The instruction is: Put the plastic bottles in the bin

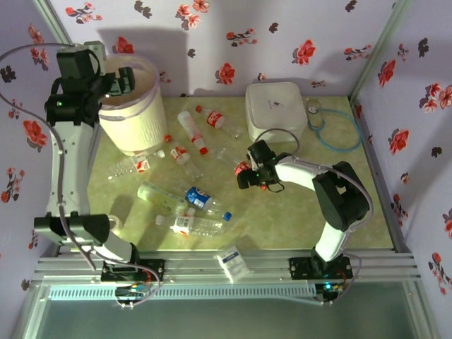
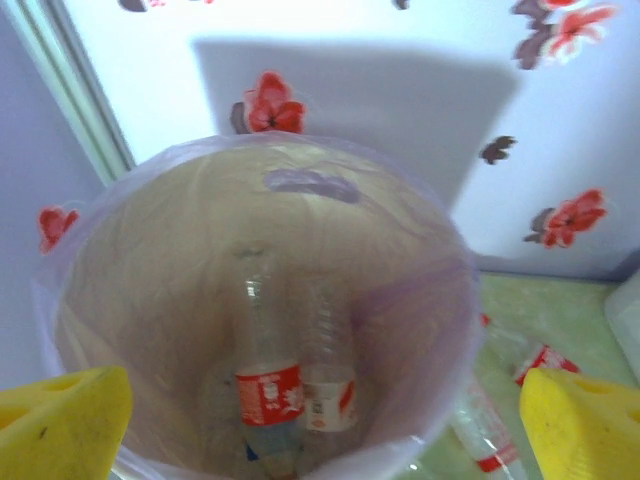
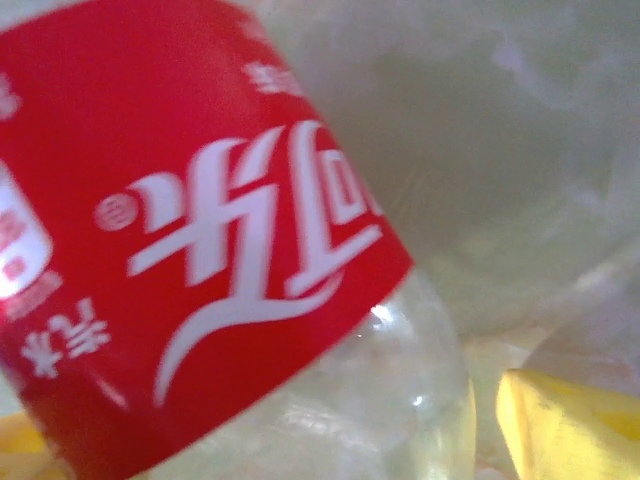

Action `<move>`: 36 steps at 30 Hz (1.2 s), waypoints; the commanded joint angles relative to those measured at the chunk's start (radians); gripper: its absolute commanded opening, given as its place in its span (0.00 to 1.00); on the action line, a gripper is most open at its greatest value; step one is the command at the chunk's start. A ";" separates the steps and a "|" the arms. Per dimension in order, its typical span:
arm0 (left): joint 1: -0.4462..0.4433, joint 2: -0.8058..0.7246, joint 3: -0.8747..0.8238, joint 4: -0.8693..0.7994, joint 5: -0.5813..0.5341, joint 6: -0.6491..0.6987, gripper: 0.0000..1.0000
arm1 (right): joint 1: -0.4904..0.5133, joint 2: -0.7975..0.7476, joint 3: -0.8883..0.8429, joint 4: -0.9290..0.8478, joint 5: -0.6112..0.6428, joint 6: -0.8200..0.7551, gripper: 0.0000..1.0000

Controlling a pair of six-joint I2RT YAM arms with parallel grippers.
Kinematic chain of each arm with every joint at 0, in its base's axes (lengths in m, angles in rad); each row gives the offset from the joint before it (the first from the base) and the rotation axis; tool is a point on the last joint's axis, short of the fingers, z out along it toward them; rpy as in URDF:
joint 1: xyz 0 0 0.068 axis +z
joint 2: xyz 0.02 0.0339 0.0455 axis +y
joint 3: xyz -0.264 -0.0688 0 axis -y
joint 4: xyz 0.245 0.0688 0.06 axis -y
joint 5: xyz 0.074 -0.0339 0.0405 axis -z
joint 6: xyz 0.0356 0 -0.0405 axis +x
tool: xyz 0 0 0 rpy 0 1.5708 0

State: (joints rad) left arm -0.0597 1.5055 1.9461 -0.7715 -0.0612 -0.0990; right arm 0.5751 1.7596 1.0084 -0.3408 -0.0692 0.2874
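The red-labelled bottle's clear end lies across the table from the left gripper, at the right gripper, so the left gripper will next swing off the bin's opening onto that end.
The cream-white bin (image 1: 134,116) stands at the back left, and my left gripper (image 1: 119,81) hangs open over its mouth. The left wrist view looks down into the bin (image 2: 420,250): two red-labelled bottles (image 2: 268,392) (image 2: 328,385) stand inside, below the empty left gripper (image 2: 325,425). Several plastic bottles lie on the green table, among them a red-capped one (image 1: 192,131), a blue-labelled one (image 1: 205,199) and a greenish one (image 1: 161,196). My right gripper (image 1: 248,174) is low at mid-table, open around a red-labelled bottle (image 3: 210,250). A small gap shows beside its right finger (image 3: 570,420).
A flat white rounded-square box (image 1: 275,109) sits at the back right with a teal tube (image 1: 332,131) beside it. A small white-blue packet (image 1: 233,261) lies at the front edge. Floral walls close in the table on three sides.
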 commanded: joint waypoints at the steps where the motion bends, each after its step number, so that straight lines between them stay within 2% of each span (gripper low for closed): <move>1: -0.161 -0.139 -0.118 0.060 -0.025 -0.026 1.00 | 0.005 0.033 0.020 0.018 0.001 0.015 0.81; 4: -0.319 -0.198 -0.256 0.113 0.049 -0.068 1.00 | 0.006 0.040 0.027 0.028 -0.015 0.030 0.72; 8: -0.450 -0.227 -0.447 0.240 0.100 -0.201 1.00 | 0.005 0.017 0.032 0.009 -0.013 0.032 0.64; 13: -0.534 -0.229 -0.656 0.483 0.117 -0.386 1.00 | 0.003 -0.068 0.026 -0.047 0.000 0.013 0.57; 17: -0.546 -0.170 -0.812 0.805 0.240 -0.589 1.00 | -0.005 -0.181 -0.004 -0.057 0.016 0.020 0.55; 20: -0.568 -0.099 -0.820 0.907 0.265 -0.630 1.00 | -0.020 -0.280 -0.048 0.003 -0.026 0.043 0.55; 25: -0.611 0.019 -0.776 0.967 0.289 -0.659 1.00 | -0.037 -0.436 -0.203 0.334 -0.141 0.160 0.52; 28: -0.636 0.071 -0.779 1.040 0.305 -0.699 1.00 | -0.037 -0.444 -0.232 0.444 -0.187 0.240 0.51; 32: -0.665 0.125 -0.751 1.035 0.313 -0.710 1.00 | -0.034 -0.437 -0.288 0.625 -0.197 0.346 0.51; 36: -0.684 0.168 -0.747 1.054 0.310 -0.721 1.00 | -0.029 -0.412 -0.284 0.682 -0.226 0.366 0.51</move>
State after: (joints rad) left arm -0.7319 1.6489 1.1687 0.2230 0.2344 -0.7921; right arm 0.5411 1.3361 0.7292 0.1963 -0.2539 0.5907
